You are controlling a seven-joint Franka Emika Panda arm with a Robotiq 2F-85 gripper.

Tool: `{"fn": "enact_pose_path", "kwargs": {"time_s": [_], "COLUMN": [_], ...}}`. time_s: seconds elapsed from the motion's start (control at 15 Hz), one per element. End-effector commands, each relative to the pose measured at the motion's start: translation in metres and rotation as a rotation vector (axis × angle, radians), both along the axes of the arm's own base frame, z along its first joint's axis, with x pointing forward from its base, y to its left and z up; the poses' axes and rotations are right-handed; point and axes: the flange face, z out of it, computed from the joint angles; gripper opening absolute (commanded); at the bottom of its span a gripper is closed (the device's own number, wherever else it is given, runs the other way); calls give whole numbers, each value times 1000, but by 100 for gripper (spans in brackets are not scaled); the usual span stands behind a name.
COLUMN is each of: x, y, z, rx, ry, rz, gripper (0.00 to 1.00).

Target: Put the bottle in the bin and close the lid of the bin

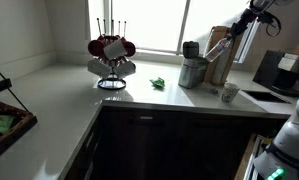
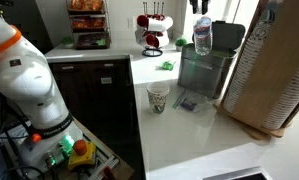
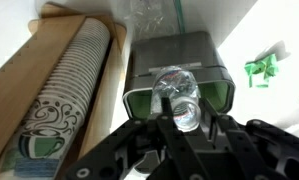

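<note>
I will next carry the bottle [image 3: 177,96] outward with my gripper toward the bin's raised lid, over the bin's opening [image 3: 214,94], and let it go, because the opening is outward of my gripper.
My gripper [image 3: 179,118] is shut on the small clear bottle [image 3: 177,96], with one dark finger on each side of it. In an exterior view the gripper [image 2: 200,12] holds the bottle [image 2: 202,38] upright in the air above the counter, at the grey bin [image 2: 202,72]. In the wrist view the bin's open mouth [image 3: 139,100] lies right below the bottle. The dark lid [image 2: 226,36] stands raised at the bin's back rim. The bin [image 1: 192,72] and its raised lid [image 1: 191,48] also show in an exterior view.
A tan wooden holder with stacked paper cups [image 2: 274,70] stands close beside the bin, also in the wrist view [image 3: 64,90]. A single paper cup [image 2: 159,97] stands in front. A green item [image 3: 264,68] lies on the white counter. A mug rack [image 1: 111,55] stands further along.
</note>
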Motion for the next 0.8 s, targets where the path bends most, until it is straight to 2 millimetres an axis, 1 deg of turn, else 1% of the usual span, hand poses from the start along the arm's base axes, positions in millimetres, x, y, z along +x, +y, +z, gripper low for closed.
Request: {"fn": "enact_pose_path", "kwargs": {"time_s": [0.0,0.2,0.27,0.53,0.6,0.67,0.73], "x": [47,77,87,111,116,120,124], "y": [2,2,1,-2,-2,-4,-4], "z": [2,0,-4,-10,-12,-13,-13], "rx": [21,25,28,38,39,37,38], "ry": [-53,-79,-79,-52,-45,-40,-37], "rz": [-10,-6,-5,-7,-12,-15,-16], "gripper": [8,8,8,8,57,58,63]}}
